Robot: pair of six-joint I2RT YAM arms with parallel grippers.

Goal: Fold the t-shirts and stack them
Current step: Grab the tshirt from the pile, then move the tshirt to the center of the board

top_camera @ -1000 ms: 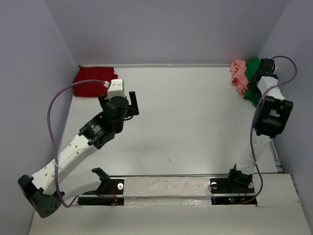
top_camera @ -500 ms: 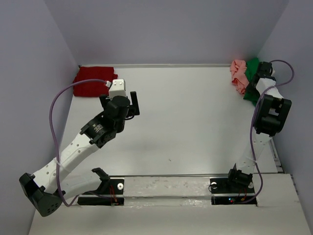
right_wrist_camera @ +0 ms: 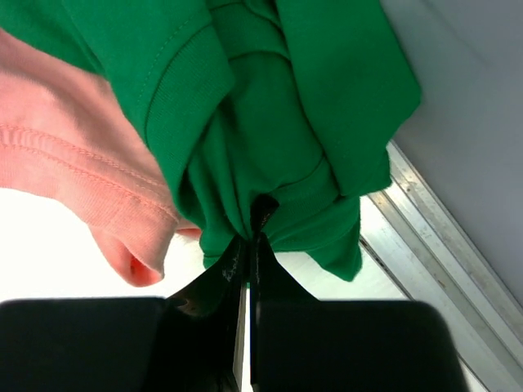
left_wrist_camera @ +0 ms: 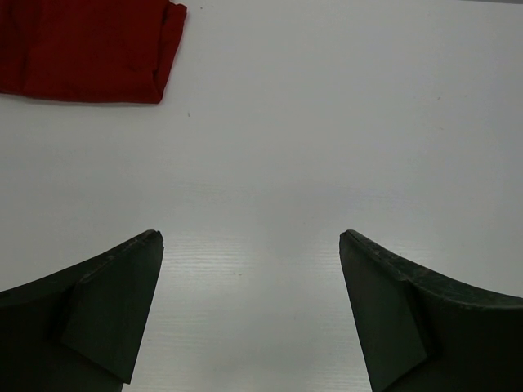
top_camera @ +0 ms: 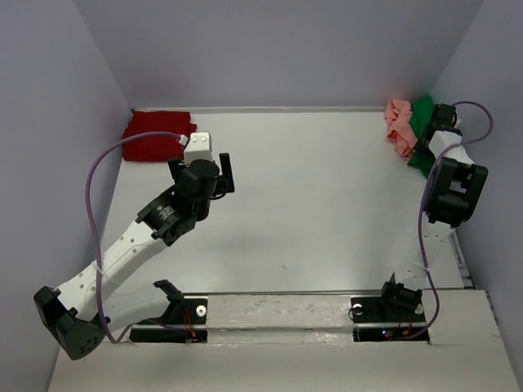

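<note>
The crumpled green t-shirt is in my right gripper. I will lift it next, swing it over to the bare table to the gripper's left in the top view, lower it and let go.
A folded dark red t-shirt [top_camera: 155, 136] [left_wrist_camera: 86, 49] lies at the table's far left corner. Crumpled together at the far right corner are a salmon pink t-shirt [top_camera: 400, 127] [right_wrist_camera: 57, 147] and a bright green t-shirt [top_camera: 422, 131] [right_wrist_camera: 278, 122]. My right gripper [top_camera: 433, 135] [right_wrist_camera: 255, 224] is shut on a bunched fold of the green t-shirt, its jaws pressed together. Over bare table, a little in front and to the right of the red t-shirt, my left gripper [top_camera: 216, 167] [left_wrist_camera: 249, 245] hangs open with nothing between its fingers.
The white table [top_camera: 310, 204] is walled in at the back and at both sides. A metal rail [right_wrist_camera: 445, 237] runs along the right edge, just beside the green cloth. The arm bases stand on a strip [top_camera: 278, 314] at the near edge.
My right gripper has moved slightly into the green t-shirt and closed on it. The left arm lowered slightly, still open.
</note>
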